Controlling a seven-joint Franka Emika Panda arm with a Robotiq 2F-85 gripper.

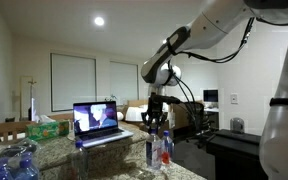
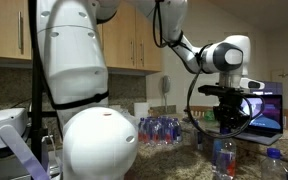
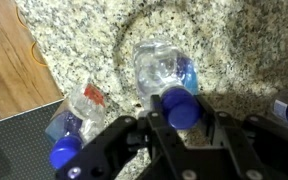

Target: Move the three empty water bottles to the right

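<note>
The second bottle is standing right beside the one I am holding, so next I will lower my gripper a little toward it and then open over the granite counter.
My gripper (image 3: 180, 112) reaches down over a small clear water bottle (image 3: 162, 68) with a blue cap. Its two black fingers sit tight on either side of the cap, shut on it. In both exterior views the gripper (image 1: 156, 128) (image 2: 228, 128) hangs right at the top of this bottle (image 1: 152, 152) (image 2: 224, 158), which is held above the granite counter. A second bottle (image 3: 76, 118) with a blue cap stands just beside it and also shows in an exterior view (image 1: 167, 150). A third blue-capped bottle (image 2: 274, 165) shows at the frame edge of an exterior view.
An open laptop (image 1: 98, 122) stands on the counter behind the bottles. A heap of bluish clear plastic (image 1: 14, 162) lies near the counter's front corner, and a green box (image 1: 47, 128) sits beyond it. A wrapped pack of bottles (image 2: 164, 128) stands by the wall. The counter edge and wooden floor (image 3: 9, 60) are close.
</note>
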